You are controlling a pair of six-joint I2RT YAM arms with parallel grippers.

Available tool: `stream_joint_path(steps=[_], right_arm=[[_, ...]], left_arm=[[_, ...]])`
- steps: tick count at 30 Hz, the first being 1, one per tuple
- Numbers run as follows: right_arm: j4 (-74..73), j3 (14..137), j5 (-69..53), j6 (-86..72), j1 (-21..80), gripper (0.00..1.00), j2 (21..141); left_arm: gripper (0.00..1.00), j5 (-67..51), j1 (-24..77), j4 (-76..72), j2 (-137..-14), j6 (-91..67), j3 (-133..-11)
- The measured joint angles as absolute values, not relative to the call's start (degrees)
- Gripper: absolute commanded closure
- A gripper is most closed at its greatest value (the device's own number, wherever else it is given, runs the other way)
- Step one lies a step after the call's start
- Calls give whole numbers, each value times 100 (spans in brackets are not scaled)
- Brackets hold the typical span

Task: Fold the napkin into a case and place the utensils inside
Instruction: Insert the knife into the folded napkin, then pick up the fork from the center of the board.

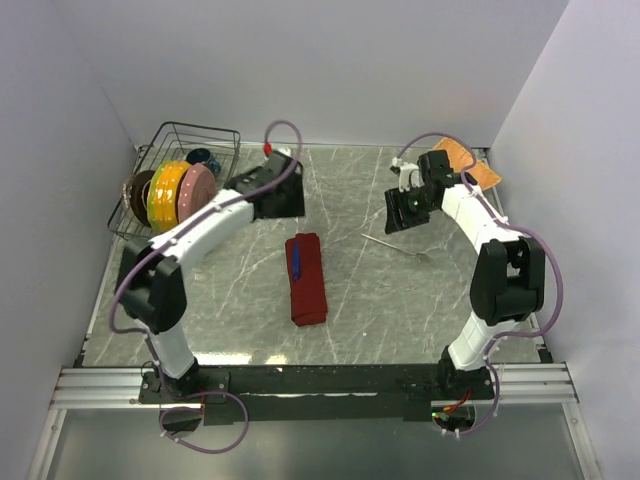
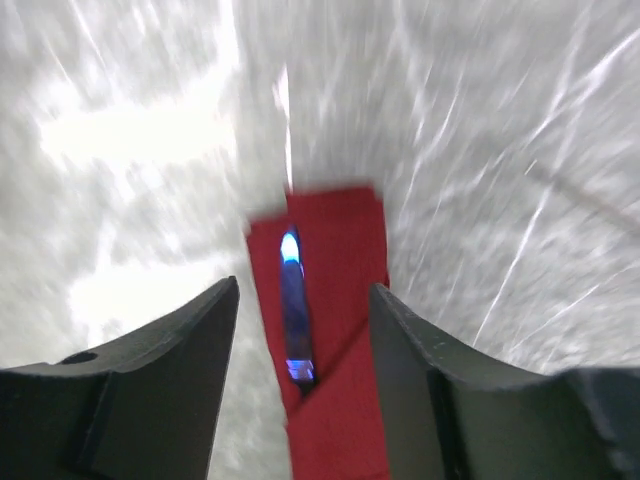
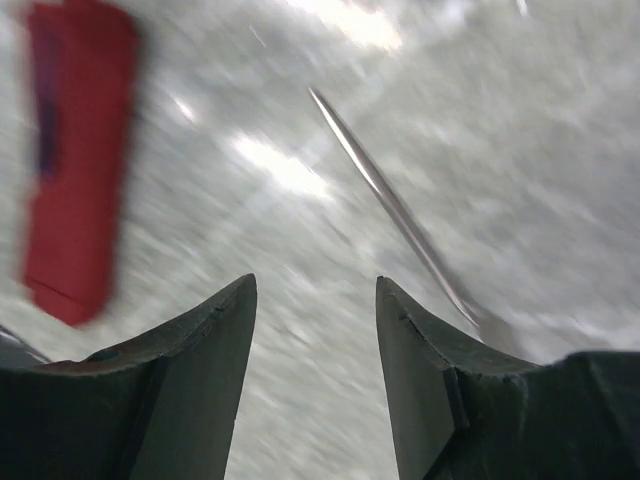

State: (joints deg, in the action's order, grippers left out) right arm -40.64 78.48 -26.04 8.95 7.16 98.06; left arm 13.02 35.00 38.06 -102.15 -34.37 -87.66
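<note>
The fork's wide head [image 1: 421, 255] [image 3: 495, 331] is nearer my base than the open fingers, so my right gripper should move back and down to it next, then close on it.
The dark red napkin [image 1: 308, 285] lies folded into a narrow strip at the middle of the table. The blue-purple knife [image 1: 296, 258] rests on its far end, its lower tip tucked under a diagonal fold [image 2: 293, 300]. The silver fork [image 1: 394, 245] lies bare on the table to the right of the napkin [image 2: 345, 260]. My left gripper [image 1: 285, 208] hovers just beyond the napkin's far end, open [image 2: 303, 285], holding nothing. My right gripper [image 1: 403, 216] hangs above the fork's far side, open [image 3: 316, 281] and empty. In the right wrist view the fork [image 3: 385, 195] runs diagonally past the right finger, with the napkin [image 3: 75, 170] at the left.
A wire dish rack [image 1: 222, 135] with coloured plates [image 1: 170, 192] stands at the back left. An orange woven mat [image 1: 468, 160] lies in the back right corner. White walls close in the grey marbled table [image 1: 230, 300] on three sides.
</note>
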Motion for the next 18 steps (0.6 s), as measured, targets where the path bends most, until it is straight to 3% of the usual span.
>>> stream_joint_path(steps=[6, 18], right_arm=[[-4637, 7797, -1946, 2053, 725, 45, 10049], [-4584, 7312, -808, 3175, 705, 43, 10584]], left_arm=[[33, 668, 2849, 2711, -9262, -2368, -8534], [34, -934, 2794, 1710, -7985, -755, -7575]])
